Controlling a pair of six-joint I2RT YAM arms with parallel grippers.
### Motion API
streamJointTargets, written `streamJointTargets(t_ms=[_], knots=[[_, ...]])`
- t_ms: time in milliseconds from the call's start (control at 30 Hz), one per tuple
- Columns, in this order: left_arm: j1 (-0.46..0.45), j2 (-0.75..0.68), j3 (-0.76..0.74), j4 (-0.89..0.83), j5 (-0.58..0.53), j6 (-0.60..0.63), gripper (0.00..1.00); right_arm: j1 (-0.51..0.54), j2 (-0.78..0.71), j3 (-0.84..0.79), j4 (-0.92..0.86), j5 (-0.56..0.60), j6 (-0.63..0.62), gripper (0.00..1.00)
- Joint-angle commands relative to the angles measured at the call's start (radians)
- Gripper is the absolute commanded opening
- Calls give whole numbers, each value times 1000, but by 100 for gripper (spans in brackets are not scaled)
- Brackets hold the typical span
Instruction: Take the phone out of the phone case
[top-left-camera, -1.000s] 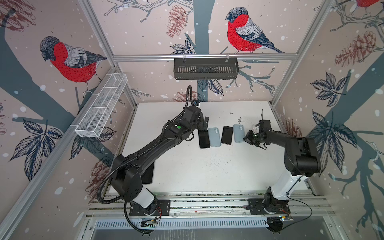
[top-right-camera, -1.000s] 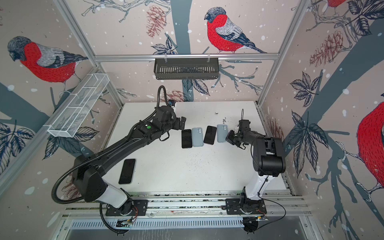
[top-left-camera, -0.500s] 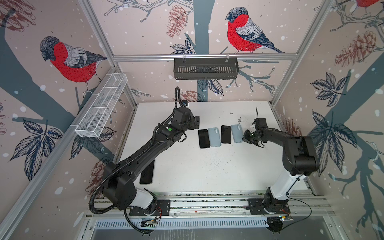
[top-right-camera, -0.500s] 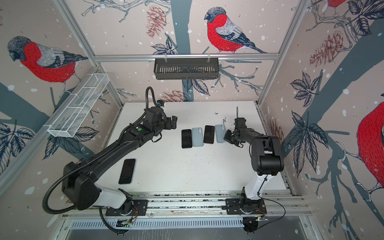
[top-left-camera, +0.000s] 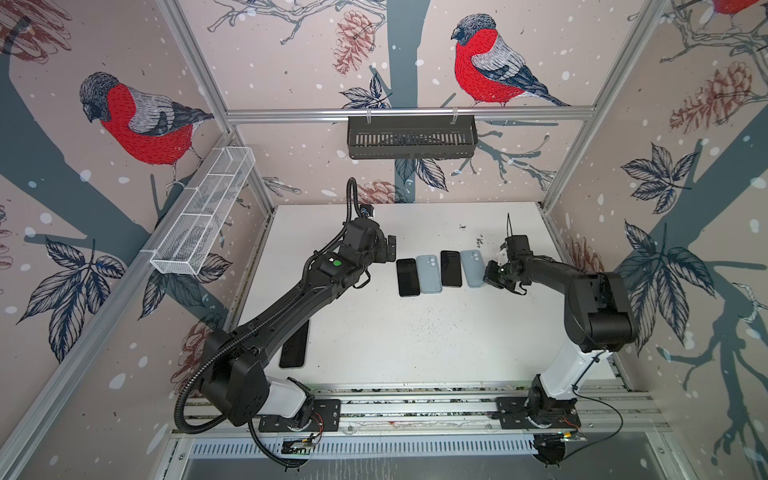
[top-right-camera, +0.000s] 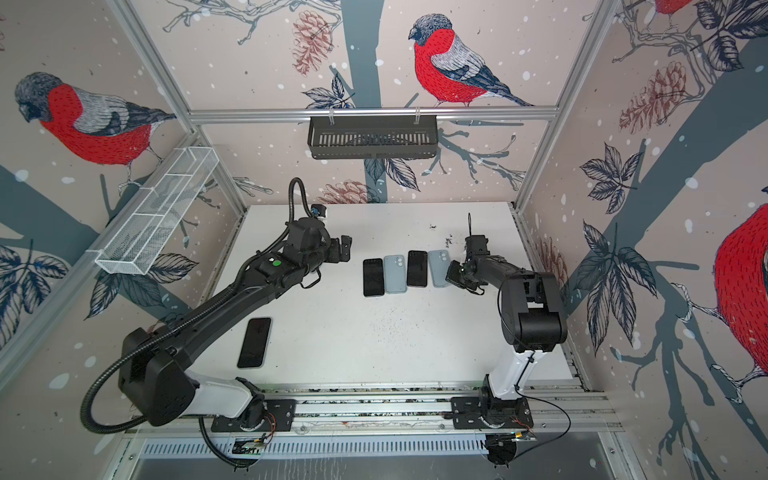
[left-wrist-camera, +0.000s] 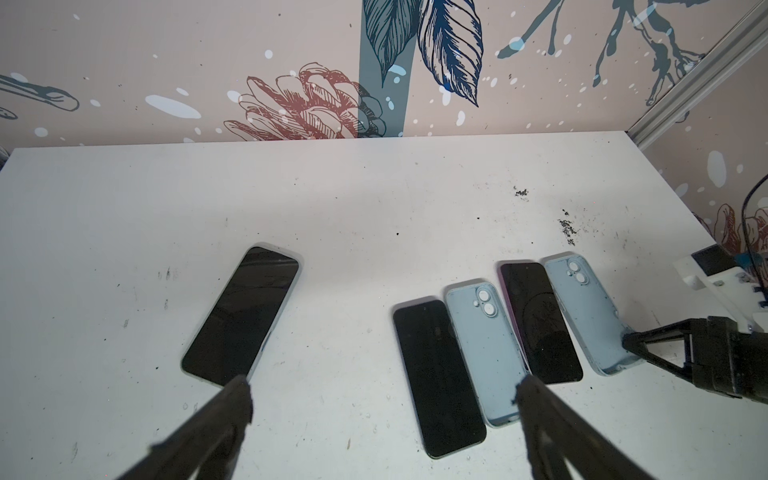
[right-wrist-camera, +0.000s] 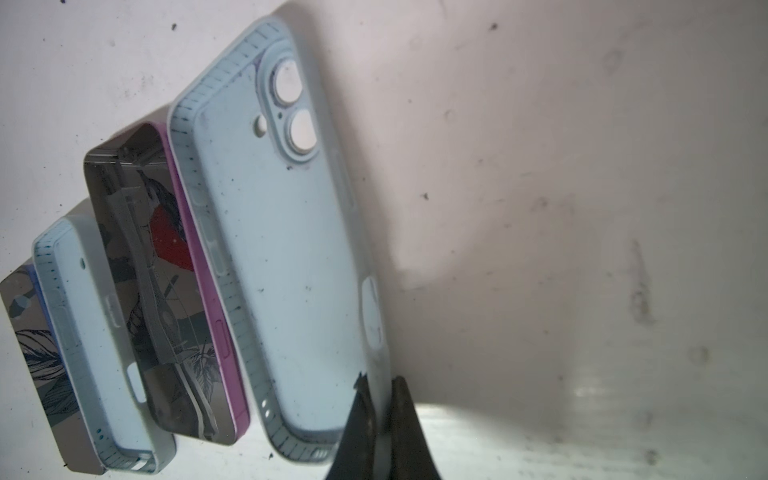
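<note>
The case is in my right gripper, and the purple-edged phone (top-left-camera: 451, 268) (right-wrist-camera: 164, 284) lies beyond the case from the gripper, across a gap. Next I need to slide the case toward that phone and release the case.
Four things lie in a row mid-table: a black phone (top-left-camera: 407, 277), an empty light-blue case (top-left-camera: 429, 274), a purple-edged phone (top-left-camera: 451, 268) and a second empty light-blue phone case (top-left-camera: 472, 268) (right-wrist-camera: 286, 257). My right gripper (right-wrist-camera: 380, 386) (top-left-camera: 492, 274) is shut on that case's long side wall near its front corner. My left gripper (left-wrist-camera: 384, 390) (top-left-camera: 390, 249) hangs open left of the row, holding nothing. In the left wrist view a dark-screened phone with a light-blue rim (left-wrist-camera: 241, 316) lies by one fingertip; the left arm hides it in both top views.
Another dark phone (top-right-camera: 254, 343) lies at the front left beside the left arm. A black basket (top-left-camera: 411, 137) hangs on the back wall and a white wire shelf (top-left-camera: 203, 216) on the left wall. Dark crumbs (left-wrist-camera: 567, 228) dot the table behind the row.
My left gripper has drawn back to the left, away from the black phone, still open. The right gripper has edged slightly left with the case in it.
</note>
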Motion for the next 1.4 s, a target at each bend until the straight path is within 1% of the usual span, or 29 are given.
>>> streamJointTargets(t_ms=[0,233,333,400,467,500,567,633,667,700,767,833,967,1067,1233,1367], knots=[[4,-12,-10,34,-10,-12,98,21,16,19,-6,0,-28,0],[6,-24,-34,36,-10,-19,98,43,31,16,0,5,-34,0],[6,-22,-37,38,-6,-22,98,47,35,10,6,-5,-32,5],[7,-21,-38,38,-6,-21,98,46,34,5,4,-8,-31,15],[6,-19,-37,35,-9,-22,98,45,30,1,-8,-5,-32,41],[7,-19,-37,33,-12,-23,98,43,27,-2,-14,-5,-31,48],[13,-15,-33,23,-16,-31,98,38,17,-10,-29,2,-31,57],[20,-9,-29,11,-17,-35,98,33,4,-13,-53,8,-26,63],[21,-4,-25,4,-24,-31,98,29,-1,-11,-72,16,-24,69],[21,4,-24,-5,-38,-30,98,25,-6,-6,-94,26,-25,72],[34,35,-6,-51,-77,-53,98,21,-29,-4,-129,33,-24,79],[61,63,11,-94,-86,-85,98,17,-68,-20,-136,18,-17,86],[113,119,32,-165,-104,-111,98,17,-192,-60,-138,17,-11,92],[156,182,57,-208,-97,-88,98,32,-309,-99,-99,-3,-4,99],[212,316,136,-292,-72,8,98,86,-444,-137,-35,-21,11,100],[244,397,195,-329,-63,84,98,126,-486,-154,5,-39,51,100]])
